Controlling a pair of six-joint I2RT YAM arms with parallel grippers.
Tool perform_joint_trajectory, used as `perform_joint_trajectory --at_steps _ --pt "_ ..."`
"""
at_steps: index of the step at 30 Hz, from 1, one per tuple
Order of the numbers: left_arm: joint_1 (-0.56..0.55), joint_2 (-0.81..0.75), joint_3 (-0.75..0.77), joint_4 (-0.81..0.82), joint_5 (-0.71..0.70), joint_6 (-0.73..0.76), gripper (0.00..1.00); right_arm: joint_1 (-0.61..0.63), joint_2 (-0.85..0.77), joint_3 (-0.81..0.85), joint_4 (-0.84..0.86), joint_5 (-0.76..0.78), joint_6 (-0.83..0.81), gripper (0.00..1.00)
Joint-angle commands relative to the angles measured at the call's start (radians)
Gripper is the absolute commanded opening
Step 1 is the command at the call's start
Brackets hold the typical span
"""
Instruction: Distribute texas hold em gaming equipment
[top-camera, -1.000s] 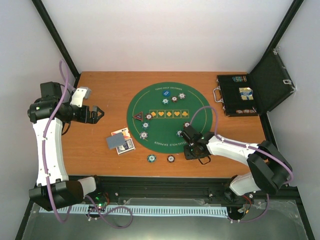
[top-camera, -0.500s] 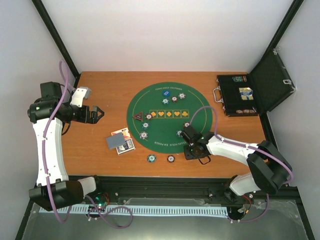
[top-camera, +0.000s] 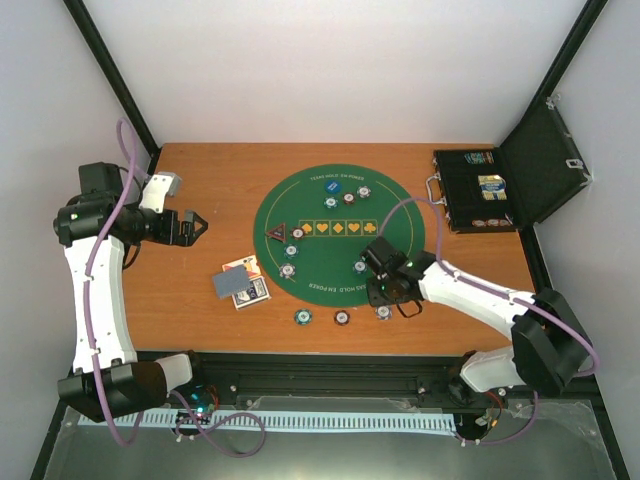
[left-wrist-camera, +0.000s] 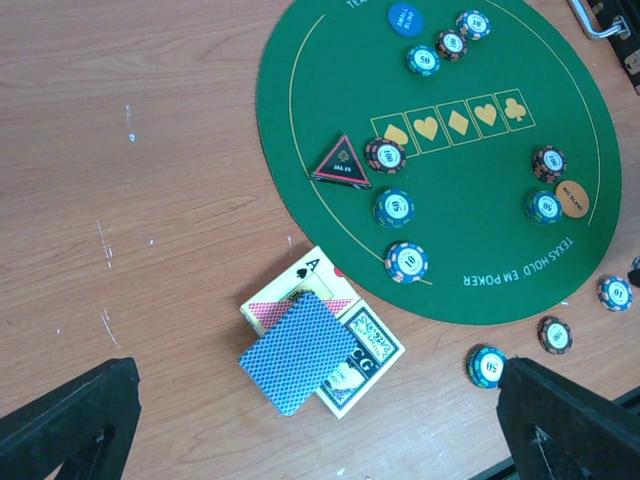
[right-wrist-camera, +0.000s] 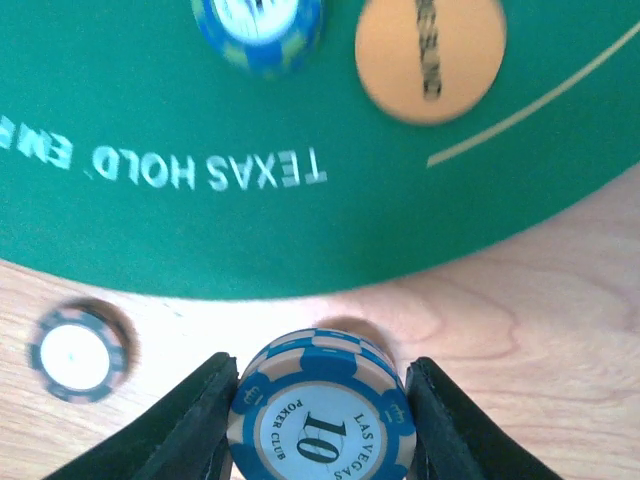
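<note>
I should next carry the chip in my right gripper outward past the orange disc and let go of it on the bare felt beyond, the open spot farther outward.
My right gripper (right-wrist-camera: 320, 425) is shut on a blue-and-white poker chip (right-wrist-camera: 320, 420) marked 10, held just above the wood at the near rim of the green mat (right-wrist-camera: 300, 130). In the top view this gripper (top-camera: 386, 291) hangs over the mat's front right edge, with a chip (top-camera: 384, 312) on the table beside it. An orange disc (right-wrist-camera: 430, 60) and a blue chip (right-wrist-camera: 258, 25) lie on the felt ahead. My left gripper (left-wrist-camera: 315, 410) is open, high above the blue-backed cards (left-wrist-camera: 298, 352). The red-edged triangle marker (left-wrist-camera: 342, 163) and blue disc (left-wrist-camera: 405, 20) rest on the mat.
A black hinged case (top-camera: 500, 190) stands open at the back right. Loose chips (top-camera: 303, 317) (top-camera: 342, 318) lie on the wood near the front edge. Face-up cards (left-wrist-camera: 300, 280) sit under the blue-backed stack. Several chips are spread over the felt (top-camera: 340, 235).
My right gripper has risen and shifted slightly towards the mat with the chip in it, uncovering a chip on the wood below. The left arm has not moved.
</note>
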Motion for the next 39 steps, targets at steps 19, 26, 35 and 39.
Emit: perform_joint_trajectory --at_steps 19,26,35,39 --pt "0.006 0.003 -0.020 -0.055 -0.007 0.164 1.00 -0.401 0.403 0.444 0.032 0.001 -0.227 0.22" --pt "0.006 -0.001 -0.092 -0.059 -0.032 0.320 1.00 -0.441 0.534 0.528 0.050 -0.028 -0.235 0.21" --pt "0.006 -0.006 -0.197 -0.064 -0.028 0.524 1.00 -0.441 0.611 0.533 0.082 -0.051 -0.231 0.30" --pt "0.006 0.016 -0.232 -0.079 -0.032 0.608 1.00 -0.442 0.604 0.527 0.075 -0.045 -0.216 0.56"
